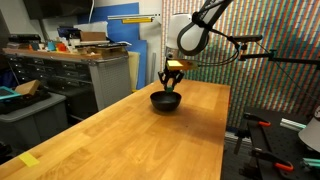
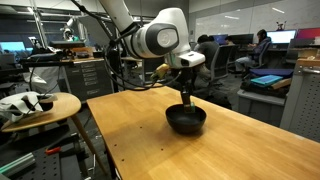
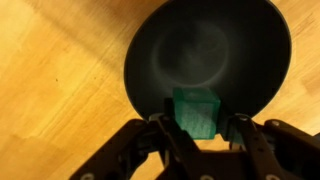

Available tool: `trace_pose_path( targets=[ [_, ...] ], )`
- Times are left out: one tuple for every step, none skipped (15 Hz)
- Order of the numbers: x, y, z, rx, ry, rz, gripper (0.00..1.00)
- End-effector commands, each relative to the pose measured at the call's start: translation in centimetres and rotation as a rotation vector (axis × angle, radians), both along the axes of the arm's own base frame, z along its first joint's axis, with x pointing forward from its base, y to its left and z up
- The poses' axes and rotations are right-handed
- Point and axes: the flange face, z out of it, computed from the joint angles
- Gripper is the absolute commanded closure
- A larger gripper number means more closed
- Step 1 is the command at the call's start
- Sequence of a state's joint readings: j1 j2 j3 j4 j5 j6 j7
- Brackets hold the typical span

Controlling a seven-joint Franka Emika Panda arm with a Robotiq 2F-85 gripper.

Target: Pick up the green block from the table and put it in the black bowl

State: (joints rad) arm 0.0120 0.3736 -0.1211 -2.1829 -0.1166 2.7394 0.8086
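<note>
The green block is to be released, so my gripper will next go down a little toward the inside of the black bowl (image 1: 166, 99).
The black bowl (image 1: 165, 101) sits on the wooden table (image 1: 150, 140) near its far end; it also shows in the other exterior view (image 2: 186, 120). My gripper (image 1: 172, 82) hangs straight down just above the bowl in both exterior views (image 2: 186, 98). In the wrist view the gripper (image 3: 197, 125) is shut on the green block (image 3: 196, 108), held between the two fingers over the near part of the bowl (image 3: 210, 45). The block is visible in the exterior views.
A grey metal workbench with drawers (image 1: 80, 70) stands beside the table. A round wooden side table (image 2: 40, 108) with white items is close to the table's edge. A yellow tape piece (image 1: 29, 160) lies at the table's near corner. Stands and cables (image 1: 265, 135) are on the far side.
</note>
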Motion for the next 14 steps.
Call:
trace_pose_path(
  targets=[
    [2.3, -0.2, -1.4, 0.054, -0.024, 0.052, 0.83],
    [2.7, -0.1, -1.8, 0.068, -0.022, 0.062, 0.83],
    [3.1, 0.1, -2.2, 0.079, -0.019, 0.074, 0.83],
    [3.4, 0.4, -2.5, 0.087, -0.018, 0.087, 0.83],
    [3.6, 0.6, -2.8, 0.089, -0.014, 0.103, 0.83],
    [3.8, 0.8, -3.1, 0.085, -0.01, 0.119, 0.83],
    [4.0, 0.9, -3.2, 0.081, -0.007, 0.135, 0.33],
    [4.1, 1.0, -3.3, 0.076, -0.005, 0.148, 0.31],
    [4.2, 1.1, -3.4, 0.072, -0.004, 0.158, 0.26],
    [4.3, 1.1, -3.3, 0.068, -0.003, 0.17, 0.16],
    [4.3, 1.2, -3.2, 0.067, -0.004, 0.18, 0.09],
    [4.2, 1.3, -3.0, 0.066, -0.006, 0.188, 0.01],
    [4.1, 1.4, -2.6, 0.065, -0.008, 0.194, 0.0],
    [4.0, 1.4, -2.3, 0.063, -0.011, 0.202, 0.0]
  ],
)
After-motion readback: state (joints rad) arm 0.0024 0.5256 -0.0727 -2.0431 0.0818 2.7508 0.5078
